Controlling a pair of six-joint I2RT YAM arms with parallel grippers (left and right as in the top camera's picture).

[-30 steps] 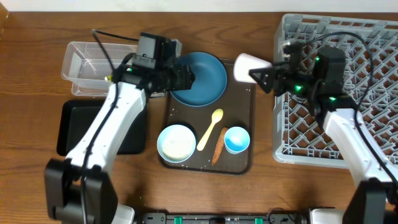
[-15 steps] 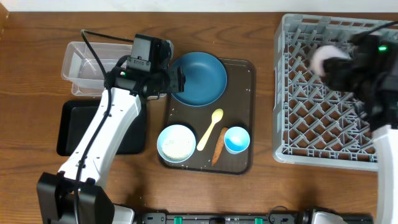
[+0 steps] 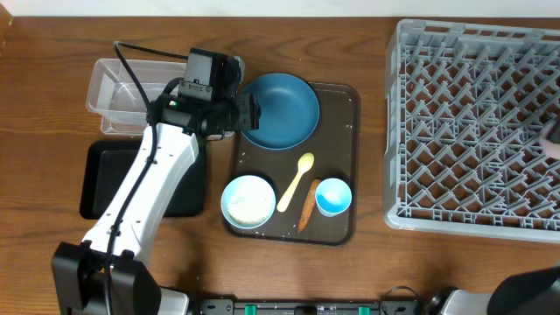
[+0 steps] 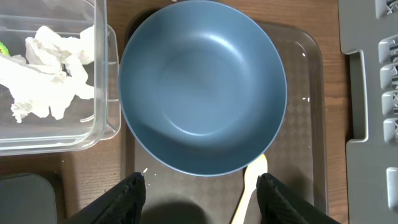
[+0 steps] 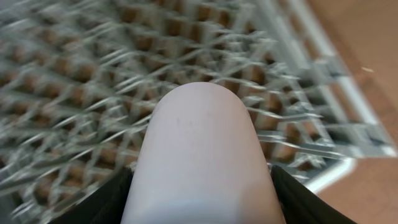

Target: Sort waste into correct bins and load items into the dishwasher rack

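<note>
Next I should lower my right gripper, draw it back toward the dishwasher rack's near edge and set the pale pink-white cup (image 5: 199,149) among the rack's wires there, since they stand empty.
My left gripper (image 3: 249,112) is open and empty, at the left rim of the dark blue plate (image 3: 280,108); the left wrist view shows its fingers (image 4: 202,199) spread just short of the plate (image 4: 202,87). My right gripper (image 5: 199,208) is shut on a pale pink-white cup (image 5: 199,149), held over the grey dishwasher rack (image 5: 74,93), which is blurred. Only a sliver of that arm shows at the overhead view's right edge (image 3: 554,138). The clear tub (image 4: 102,74) holds white tissue (image 4: 46,68) and a bit of green wrapper (image 4: 3,48).
The brown serving tray (image 3: 346,105) also carries a light blue bowl with rice (image 3: 248,200), a pale yellow spoon (image 3: 296,182), an orange stick (image 3: 307,209) and a blue-inside cup (image 3: 333,196). The black tray (image 3: 101,179) lies below the clear tub (image 3: 114,92). The rack (image 3: 472,122) fills the right.
My right arm carried the cup from over the serving tray rightward across the rack, almost out of the overhead view. My left gripper drew back slightly left of the plate, then held still.
</note>
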